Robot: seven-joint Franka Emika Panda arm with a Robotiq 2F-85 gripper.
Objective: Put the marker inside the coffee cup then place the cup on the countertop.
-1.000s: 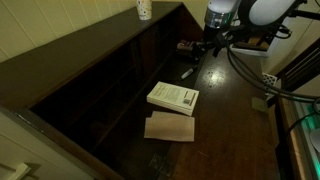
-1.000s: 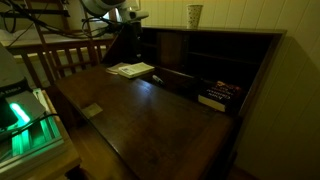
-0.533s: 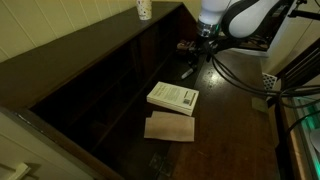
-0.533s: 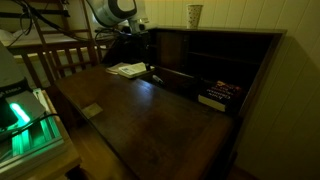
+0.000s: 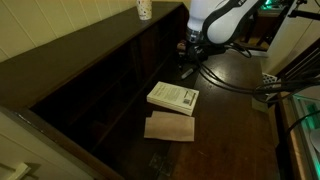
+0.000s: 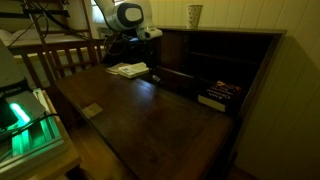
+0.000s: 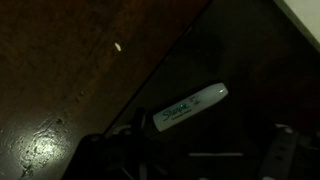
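The robot's open gripper should next come down onto the pale label of the marker [image 5: 187, 72] [image 7: 190, 105], because its fingers are already wide apart but still above the countertop.
The marker [image 7: 190, 105] lies on the dark countertop [image 7: 60, 80]; it is a white pen with a dark "Sharpie" label. In the wrist view my gripper [image 7: 195, 150] is open, its two dark fingers standing wide apart on either side just below the marker, not touching it. In an exterior view the gripper [image 5: 188, 58] hangs low over the back of the countertop [image 5: 235, 115], where the marker is in plain view. The coffee cup [image 5: 144, 10] stands upright on the raised ledge by the wall, far from the gripper; it also shows in an exterior view [image 6: 194, 14].
A white book [image 5: 173, 97] lies mid-countertop with a tan flat sheet [image 5: 170, 127] next to it. The dark shelf recess [image 5: 100, 80] runs under the ledge and holds a dark book [image 6: 215, 97]. Cables hang off the arm [image 5: 250, 85].
The arm has swung toward the wall and ledge, and the gripper has come down over the marker. Cup, book and marker have not moved.
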